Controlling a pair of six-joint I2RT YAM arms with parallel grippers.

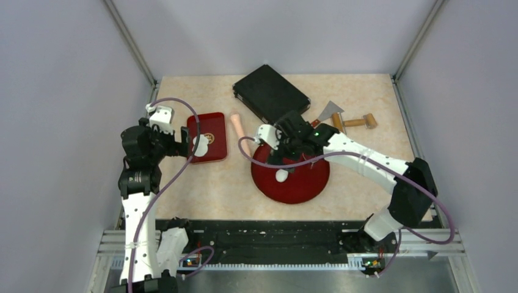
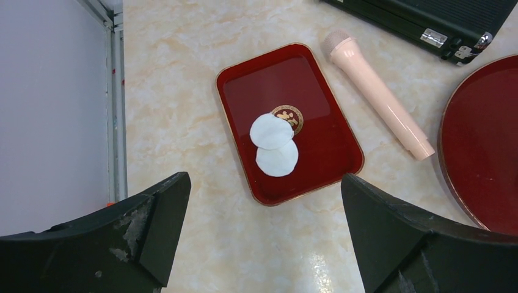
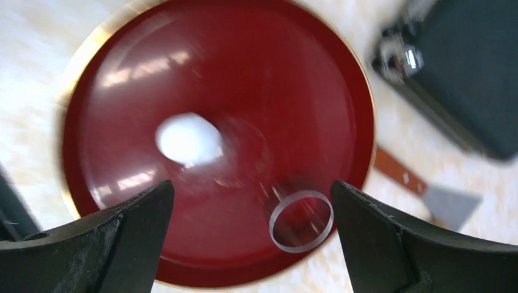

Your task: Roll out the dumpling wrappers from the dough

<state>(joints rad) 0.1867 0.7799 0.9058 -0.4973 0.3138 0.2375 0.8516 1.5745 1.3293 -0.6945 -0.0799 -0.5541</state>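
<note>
The shiny metal ring cutter sits nearer one finger, so next I need to lower my right gripper toward the scraper's side of the plate, astride the ring cutter's near side (image 1: 313, 163) (image 3: 277, 235).
Two dumpling wrappers (image 2: 271, 131) (image 2: 278, 160), thin white discs, overlap on the red rectangular tray (image 2: 324, 110); from above they show as one white patch (image 1: 200, 144). The dough (image 3: 188, 138), a small white ball, sits on the round red plate (image 3: 122, 85), left of centre, and also shows in the top view (image 1: 281, 176). A shiny metal ring cutter (image 3: 302, 220) lies near the plate's rim. My left gripper (image 2: 262, 238) is open and empty above the table, just short of the tray. My right gripper (image 3: 250, 238) is open and empty above the plate, with the ring between its fingers, lower down.
A pink microphone (image 2: 377, 94) lies between the tray and the plate. A black case (image 1: 270, 93) stands at the back. A metal scraper (image 1: 330, 111) and a wooden-handled tool (image 1: 360, 122) lie to the right of the case. The right wrist view is blurred.
</note>
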